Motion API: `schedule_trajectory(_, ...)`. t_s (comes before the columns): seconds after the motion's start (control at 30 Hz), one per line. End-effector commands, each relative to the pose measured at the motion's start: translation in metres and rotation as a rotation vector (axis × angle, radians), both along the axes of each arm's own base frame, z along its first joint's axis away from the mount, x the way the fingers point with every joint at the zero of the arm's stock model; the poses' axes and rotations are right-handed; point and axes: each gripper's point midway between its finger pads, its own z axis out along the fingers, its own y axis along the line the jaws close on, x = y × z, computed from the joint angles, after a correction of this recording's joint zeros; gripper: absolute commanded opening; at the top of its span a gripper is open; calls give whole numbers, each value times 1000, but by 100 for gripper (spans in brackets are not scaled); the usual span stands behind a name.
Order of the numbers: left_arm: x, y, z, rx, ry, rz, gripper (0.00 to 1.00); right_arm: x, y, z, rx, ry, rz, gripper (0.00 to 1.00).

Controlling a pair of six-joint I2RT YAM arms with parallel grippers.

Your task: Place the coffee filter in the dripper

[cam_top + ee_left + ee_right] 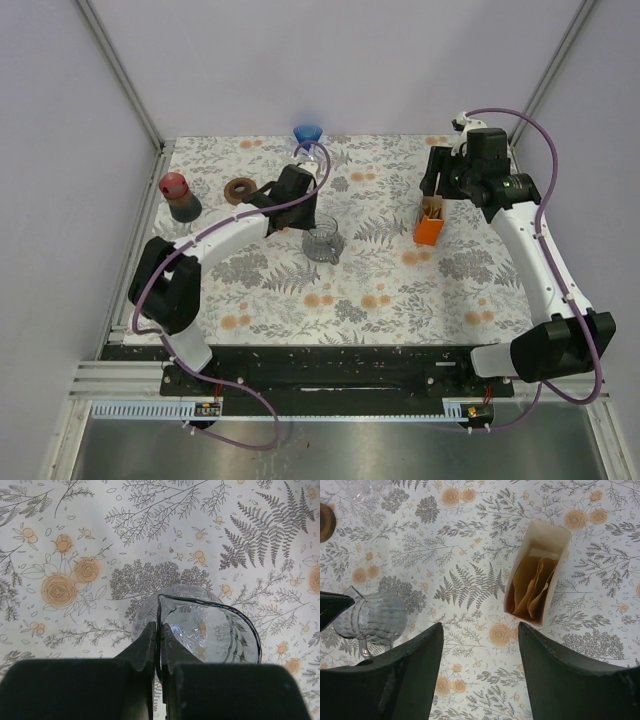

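Note:
The glass jug (322,241) is still slightly above the flowered table, so my left gripper will next lower it and move it slightly outward, then open and release the jug's rim.
The jug (322,241) is a clear ribbed glass vessel with a handle, held slightly above the flowered table. My left gripper (311,222) is shut on its near rim; in the left wrist view the fingertips (160,630) pinch the dark-edged rim of the jug (215,630). Brown paper coffee filters (532,587) stand folded in an orange box (430,222), open at the top (542,535). My right gripper (480,630) is open and empty, hovering above the table just beside the box (438,185). The jug also shows at the left of the right wrist view (370,617).
A blue funnel-shaped thing (308,133) stands at the back middle. A brown ring (240,190) and a red-topped dark object (178,192) sit at the back left. White walls enclose the table on three sides.

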Motion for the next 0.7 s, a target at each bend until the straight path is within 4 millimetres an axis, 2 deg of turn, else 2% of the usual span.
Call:
schedule_trajectory(0.0,31,-13,10,-33,-121,47,0,-1,8,17,29,-71,23,70)
schedule_trajectory(0.17,41,-3,-12,-13,-108,168,0,3,19,10,60,-60,39,69)
schedule_trajectory(0.27,40,0,-24,1,-83,200,0,1,44,7,59,-69,129,70)
schedule_trajectory(0.4,37,-1,-33,13,-56,196,2,-12,95,0,13,-93,339,71)
schedule_trajectory(0.47,34,0,-34,15,-43,195,16,-19,115,-7,8,-90,429,71)
schedule_trajectory(0.5,31,-1,-34,12,-30,196,26,-22,123,-11,6,-85,460,71)
schedule_trajectory(0.53,29,0,-33,10,-16,200,40,-25,131,-17,3,-78,490,71)
schedule_trajectory(0.6,23,-2,-30,-7,8,189,52,-33,148,-32,5,-39,553,70)
schedule_trajectory(0.67,17,-4,-24,-25,35,182,61,-43,165,-48,-6,-6,635,69)
